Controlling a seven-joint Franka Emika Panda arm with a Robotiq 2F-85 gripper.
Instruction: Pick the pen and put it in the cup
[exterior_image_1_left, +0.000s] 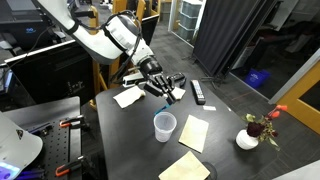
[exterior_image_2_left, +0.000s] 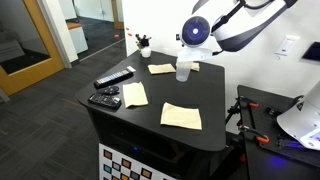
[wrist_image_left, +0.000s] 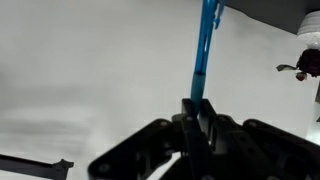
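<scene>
Next, my gripper moves down to the cup's opening (exterior_image_1_left: 165, 118) below the fingers and releases the blue pen inside, as the pen's loose end already points downward.
My gripper (wrist_image_left: 200, 118) is shut on the thin blue-teal pen (wrist_image_left: 206, 50), which sticks out from between the fingers in the wrist view. In an exterior view the gripper (exterior_image_1_left: 162, 87) hangs low over the black table, behind the cup (exterior_image_1_left: 165, 125), with a bit of the pen (exterior_image_1_left: 170, 95) showing at its tip. The cup is a translucent whitish tumbler standing upright and apart from the gripper. It also shows in an exterior view (exterior_image_2_left: 183, 70), just below the gripper (exterior_image_2_left: 186, 52).
A black remote (exterior_image_1_left: 198, 92) lies beside the gripper. A white pot with a red flower (exterior_image_1_left: 250, 136) stands near a table corner. Paper napkins (exterior_image_1_left: 193, 132) lie around the cup. Three remotes (exterior_image_2_left: 113, 78) lie near another table edge.
</scene>
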